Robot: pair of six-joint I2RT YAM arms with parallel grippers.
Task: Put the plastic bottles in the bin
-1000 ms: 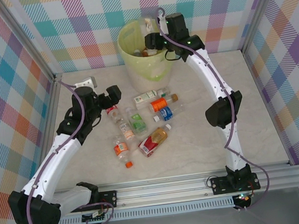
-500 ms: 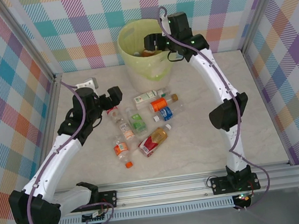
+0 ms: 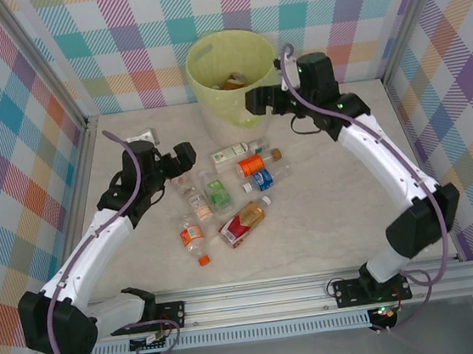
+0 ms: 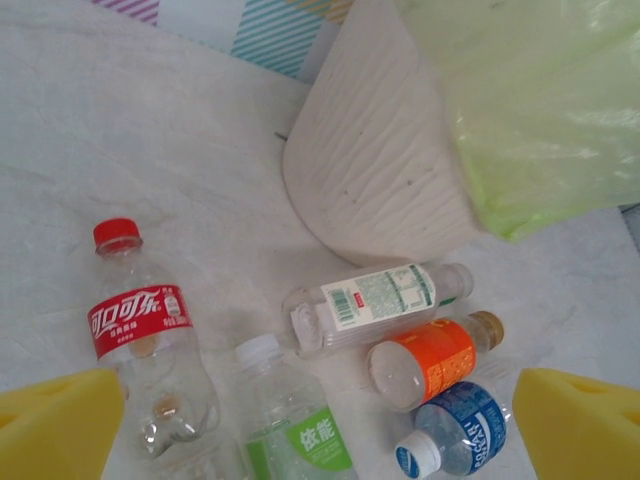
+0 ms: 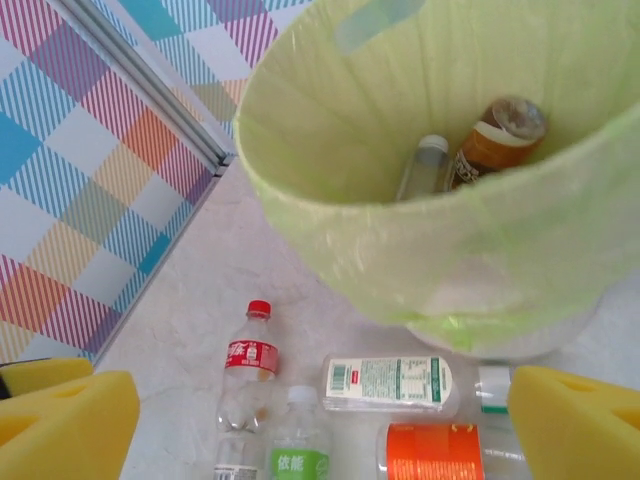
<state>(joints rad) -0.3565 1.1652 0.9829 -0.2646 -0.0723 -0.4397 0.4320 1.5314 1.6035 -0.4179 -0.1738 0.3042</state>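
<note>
The tabletop is bare on both sides of the bottle, so the gripper's fingers have room. My left gripper needs to go down open next, over the clear bottle's red label below it.
The bin, lined with a yellow-green bag, stands at the back of the table. It holds a brown-labelled bottle and a clear one. Several plastic bottles lie in a cluster in front of it: red-labelled, green-labelled, white-labelled, orange-labelled and blue-labelled. My right gripper hangs open beside the bin's front right rim, nothing between its yellow pads. My left gripper is open just left of the cluster, above the bottles and apart from them.
Two more bottles lie nearer the arms: a small one with an orange-red label and a larger one with a red label. Checked walls and metal posts enclose the table on three sides. Bare table lies to the right of the cluster.
My right gripper has pulled back from over the bin's mouth to its front right side, and the arm's elbow has swung out to the right. My left gripper has shifted slightly.
</note>
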